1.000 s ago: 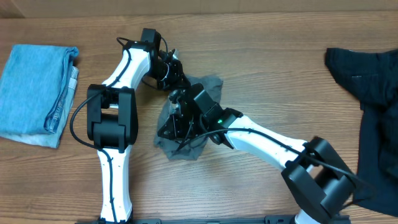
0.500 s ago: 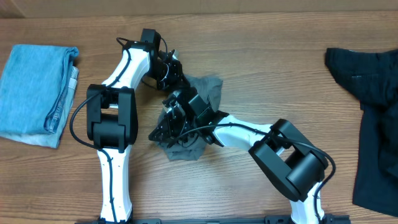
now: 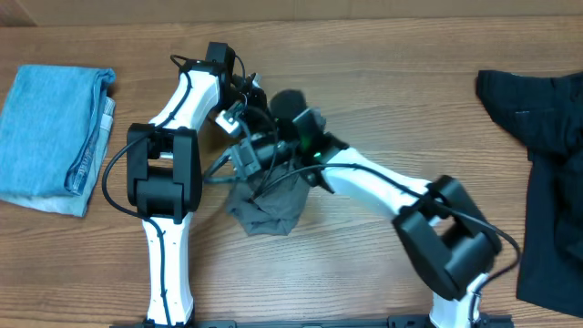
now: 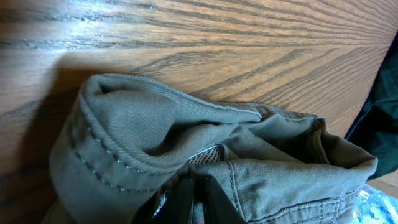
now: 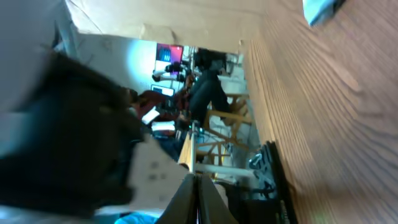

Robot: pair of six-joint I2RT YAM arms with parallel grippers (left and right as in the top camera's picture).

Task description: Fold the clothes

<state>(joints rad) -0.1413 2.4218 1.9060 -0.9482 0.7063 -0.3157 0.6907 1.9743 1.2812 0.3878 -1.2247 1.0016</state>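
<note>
My right gripper is sideways above the shorts' edge that faces the light-blue garment. Next I will turn its fingers down onto that edge and press on the shorts with the fingers shut.
The grey shorts (image 3: 273, 208) lie crumpled at the table's middle, and one edge is drawn up toward the back. In the left wrist view their stitched hem and a bit of pale lining (image 4: 186, 130) fill the lower part of the frame, with bare wood above. My left gripper (image 3: 258, 100) is shut on a fold of the shorts, its fingertips (image 4: 186, 202) buried in the cloth. The right gripper (image 3: 239, 157) hovers over the shorts' left side. It is turned sideways and shut (image 5: 198, 199), with nothing seen between its fingers. A folded light-blue garment (image 3: 55, 137) lies far left. At the far right is a black garment (image 3: 547, 164).
Both arms cross closely above the shorts, and the right forearm (image 3: 373, 178) slants in from the lower right. The left arm's base (image 3: 204, 323) stands at the front edge, left of the middle. Bare wood shows along the back (image 3: 392, 64).
The right arm swung up off the shorts, and its gripper now points left. The shorts' upper edge has stayed about as it was, and the left gripper stayed in place.
</note>
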